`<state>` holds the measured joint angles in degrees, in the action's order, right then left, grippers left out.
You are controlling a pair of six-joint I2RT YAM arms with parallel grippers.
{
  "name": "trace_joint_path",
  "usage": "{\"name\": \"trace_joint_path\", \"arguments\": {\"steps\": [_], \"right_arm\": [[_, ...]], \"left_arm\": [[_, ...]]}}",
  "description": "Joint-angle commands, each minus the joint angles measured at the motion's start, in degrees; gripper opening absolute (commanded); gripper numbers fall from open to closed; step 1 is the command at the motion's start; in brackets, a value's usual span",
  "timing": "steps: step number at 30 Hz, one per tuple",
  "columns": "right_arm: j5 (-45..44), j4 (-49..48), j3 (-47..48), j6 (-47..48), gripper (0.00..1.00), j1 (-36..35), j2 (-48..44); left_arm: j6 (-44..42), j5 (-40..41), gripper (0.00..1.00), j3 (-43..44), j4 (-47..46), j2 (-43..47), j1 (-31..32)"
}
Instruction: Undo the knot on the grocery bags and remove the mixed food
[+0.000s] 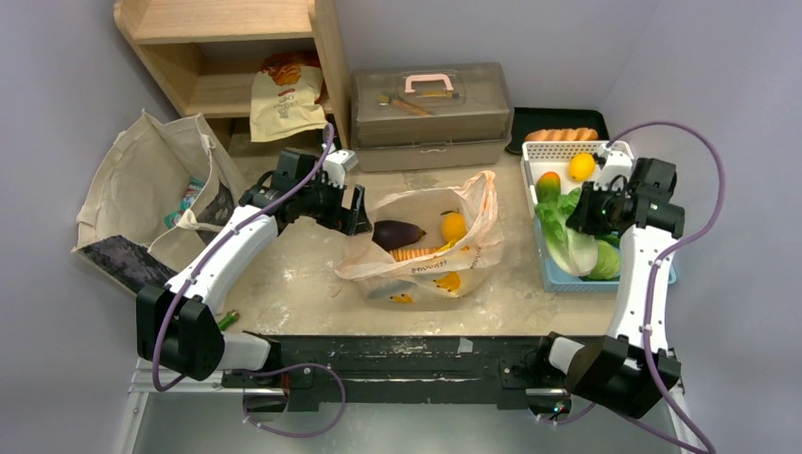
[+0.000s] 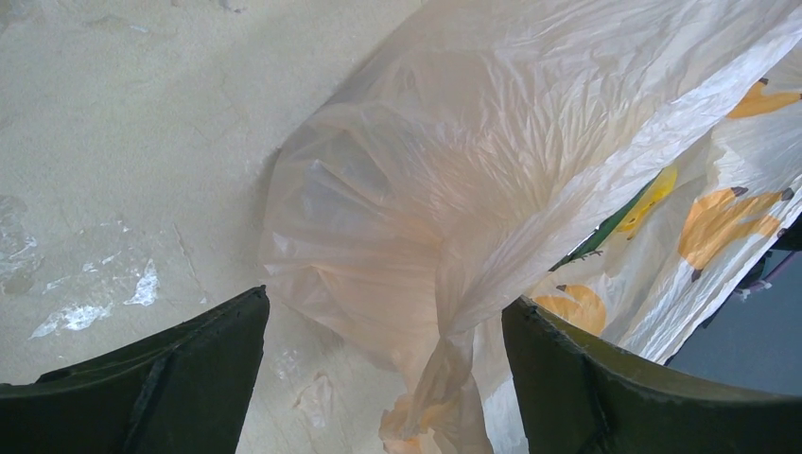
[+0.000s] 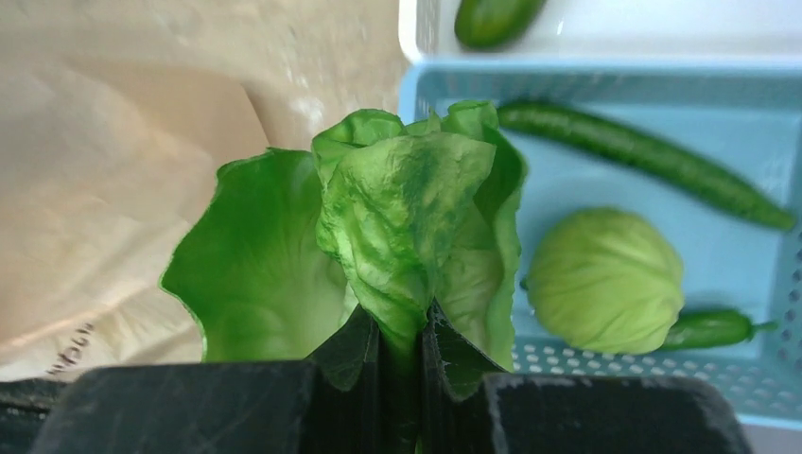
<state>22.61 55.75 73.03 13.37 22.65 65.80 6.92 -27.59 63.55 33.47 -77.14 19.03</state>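
The lettuce head [image 3: 407, 199] goes down with my right gripper into the blue basket's open space beside the cabbage for release next, because it still hangs above the basket's rim.
The pale-orange grocery bag [image 1: 430, 265] lies mid-table with its mouth open; the knot is out of view. Inside the bag show a dark eggplant [image 1: 397, 233], an orange fruit [image 1: 453, 227] and a ridged golden item [image 1: 416, 253]. My left gripper [image 1: 355, 213] stands open at the bag's left edge. In the left wrist view a twisted handle strand [image 2: 454, 369] hangs between its spread fingers [image 2: 386, 298], touching neither. My right gripper [image 1: 579, 210] is shut on a green lettuce head [image 3: 407, 199], pinching its leaves [image 3: 402, 326] over the left rim of the blue basket [image 1: 558, 274].
The blue basket [image 3: 567, 85] holds a round green cabbage [image 3: 605, 279] and long green vegetables [image 3: 643, 161]. A white basket [image 1: 567, 151] behind it holds a yellow fruit [image 1: 582, 166]. A lidded box [image 1: 430, 113] stands at the back, a wooden shelf [image 1: 227, 47] and a canvas tote [image 1: 142, 189] at the left.
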Motion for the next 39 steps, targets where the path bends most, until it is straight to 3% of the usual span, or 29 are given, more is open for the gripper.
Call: {"name": "trace_joint_path", "arguments": {"steps": [1, 16, 18, 19, 25, 29, 32, 34, 39], "right_arm": [[-3.8, -6.5, -6.1, 3.1, 0.0, 0.6, -0.5], [-11.8, -38.2, -28.6, -3.1, 0.01, 0.9, 2.7], [-12.6, -39.4, -29.2, -3.8, 0.29, 0.9, 2.9], [-12.8, -39.3, -28.9, -3.8, 0.36, 0.9, 2.9], [-7.1, -31.2, -18.0, -5.1, 0.71, 0.9, 2.1], [-1.5, -20.7, -6.7, -4.1, 0.83, 0.9, 1.1], [7.8, -15.9, 0.2, -2.6, 0.84, -0.8, -0.4], [11.1, -14.8, 3.9, -1.9, 0.82, -5.7, -1.3], [9.8, -18.8, 8.5, -0.6, 0.53, -28.8, -0.5]], "left_arm": [[0.3, -1.5, 0.9, 0.6, -2.0, 1.1, -0.5], [0.1, 0.3, 0.91, -0.4, -1.9, 1.2, -0.5], [-0.1, 0.5, 0.91, -0.3, -1.8, 1.4, -0.5], [-0.2, 0.6, 0.9, -0.3, -1.6, 1.6, -0.5], [-0.9, 0.7, 0.91, -0.3, -1.3, 2.4, -0.5], [-0.8, 0.4, 0.92, -0.8, -1.9, 4.6, -0.5], [-0.3, 1.0, 0.93, -1.6, -1.4, 6.2, -0.5], [0.1, 1.5, 0.93, -2.5, -1.0, 6.8, -0.5], [1.9, 2.3, 0.92, -4.3, 1.1, 6.8, -0.5]]}}
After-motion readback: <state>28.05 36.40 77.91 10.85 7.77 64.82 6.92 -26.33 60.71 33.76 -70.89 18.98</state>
